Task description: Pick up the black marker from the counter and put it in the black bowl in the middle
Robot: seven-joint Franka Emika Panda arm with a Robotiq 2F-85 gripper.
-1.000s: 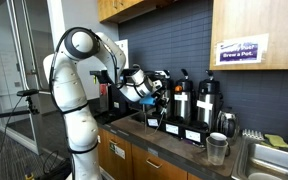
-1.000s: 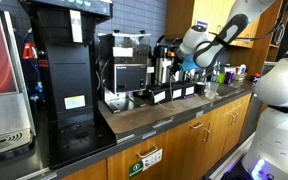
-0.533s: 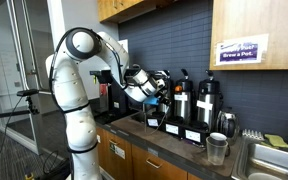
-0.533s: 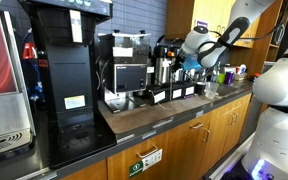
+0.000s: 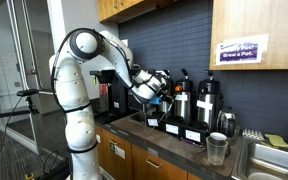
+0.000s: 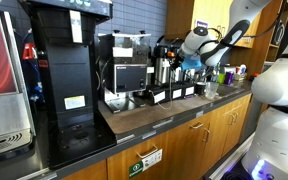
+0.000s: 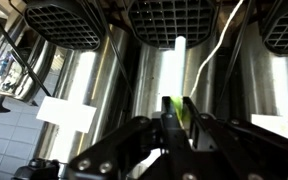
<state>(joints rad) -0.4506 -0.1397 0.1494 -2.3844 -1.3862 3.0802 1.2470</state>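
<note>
The tray lies below by the carafes. I should next lower my gripper toward the middle black slotted tray (image 7: 174, 20) and let go of the thin thing over it.
My gripper (image 7: 177, 108) is shut on a thin yellow-green thing (image 7: 187, 112) pinched between its black fingers. A long white part of it also sticks out past the fingers. In both exterior views the gripper (image 5: 156, 88) (image 6: 187, 62) hangs in the air above the dark grey counter (image 5: 162, 138) (image 6: 149, 112), close in front of the steel carafes (image 5: 181, 100). The wrist view looks straight at these carafes (image 7: 94, 85). No black bowl is in view.
A row of steel carafes with white labels stands along the back wall (image 5: 206, 102). A clear plastic cup (image 5: 216, 148) stands near the sink (image 5: 276, 160). A tall black coffee machine (image 6: 69, 70) and a steel machine (image 6: 124, 70) fill one end. Cabinets hang overhead (image 5: 124, 8).
The arm has carried the gripper sideways along the counter, closer to the steel carafes. The jaws stay shut on the green thing.
</note>
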